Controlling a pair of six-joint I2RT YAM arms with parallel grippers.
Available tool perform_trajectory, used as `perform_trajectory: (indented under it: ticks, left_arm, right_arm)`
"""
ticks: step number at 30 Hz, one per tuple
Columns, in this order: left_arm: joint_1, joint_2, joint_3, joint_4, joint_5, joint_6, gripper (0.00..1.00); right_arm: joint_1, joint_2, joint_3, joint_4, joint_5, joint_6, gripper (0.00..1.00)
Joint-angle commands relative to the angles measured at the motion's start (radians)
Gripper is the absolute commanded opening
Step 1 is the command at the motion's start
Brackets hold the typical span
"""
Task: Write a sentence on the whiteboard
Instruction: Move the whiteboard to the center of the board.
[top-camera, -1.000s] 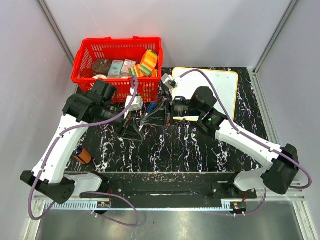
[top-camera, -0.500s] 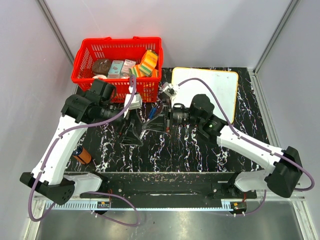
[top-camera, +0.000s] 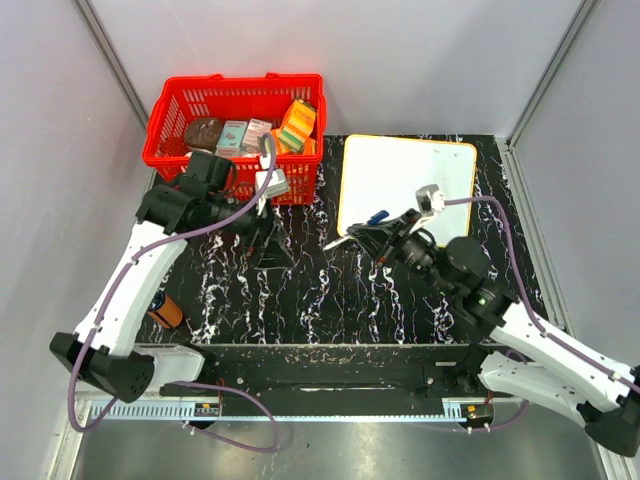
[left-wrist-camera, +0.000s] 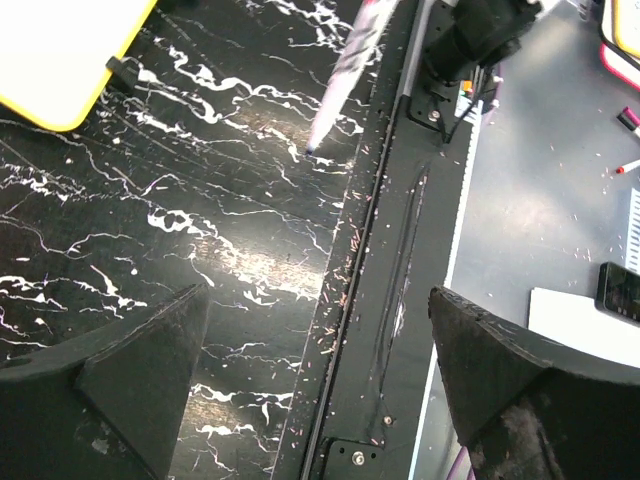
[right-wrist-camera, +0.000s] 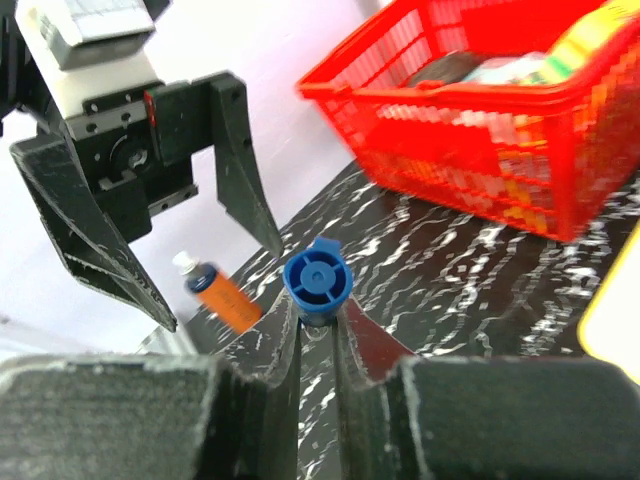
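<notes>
The marker is held, so next I will move my empty left gripper outward and across onto the whiteboard's basket-side rim (top-camera: 340, 212) (left-wrist-camera: 27, 116), which is to the gripper's right in the top view.
The whiteboard (top-camera: 420, 170) lies at the back right, white with a yellow rim; its corner (left-wrist-camera: 60, 55) also shows in the left wrist view. No sentence is in view on it. My right gripper (top-camera: 368, 233) is shut on a marker (top-camera: 337, 241) over the board's near left corner. The marker's blue end (right-wrist-camera: 316, 279) sticks up between the right gripper (right-wrist-camera: 318, 312) fingers, and its tip (left-wrist-camera: 338, 80) points down and left. My left gripper (top-camera: 270, 243) stands open and empty left of the marker, jaws wide over the middle of the table (left-wrist-camera: 320, 370).
A red basket (top-camera: 165, 128) with several packets stands at the back left, right behind the left arm, and also shows as the basket (right-wrist-camera: 480, 130) in the right wrist view. An orange bottle (top-camera: 166, 312) stands at the table's left edge, seen again as the bottle (right-wrist-camera: 222, 296) from the right wrist.
My left gripper has opened and moved a little toward the back. My right arm has swung right and nearer with the marker, from mid-table to the board's near left corner.
</notes>
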Motion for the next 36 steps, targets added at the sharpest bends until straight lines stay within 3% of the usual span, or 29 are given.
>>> perform_trajectory:
  ticks: [1,6,10,15,28,36]
  left_arm:
    - [0.005,0.081,-0.019,0.124,-0.075,-0.084,0.95]
    - [-0.010,0.227,-0.005,0.153,-0.065,-0.101,0.94]
    - [-0.103,0.318,-0.007,0.249,-0.165,-0.125,0.93]
    - [-0.136,0.508,0.088,0.269,-0.233,-0.180,0.93]
    - [-0.140,0.785,0.191,0.620,-0.371,-0.300,0.95]
    - [-0.140,0.812,0.137,0.900,-0.499,-0.392,0.95]
  right_arm:
    - [0.003,-0.115,-0.068,0.018,0.295,-0.064,0.00]
    - [0.003,-0.221,-0.137,0.067,0.395,-0.132,0.00]
    - [0.003,-0.266,-0.157,0.084,0.426,-0.193,0.00]
    - [0.003,-0.282,-0.157,0.073,0.490,-0.246,0.00]
    - [0.003,-0.348,-0.221,0.080,0.688,-0.325,0.00]
    - [0.003,-0.413,-0.240,0.057,0.706,-0.348,0.00]
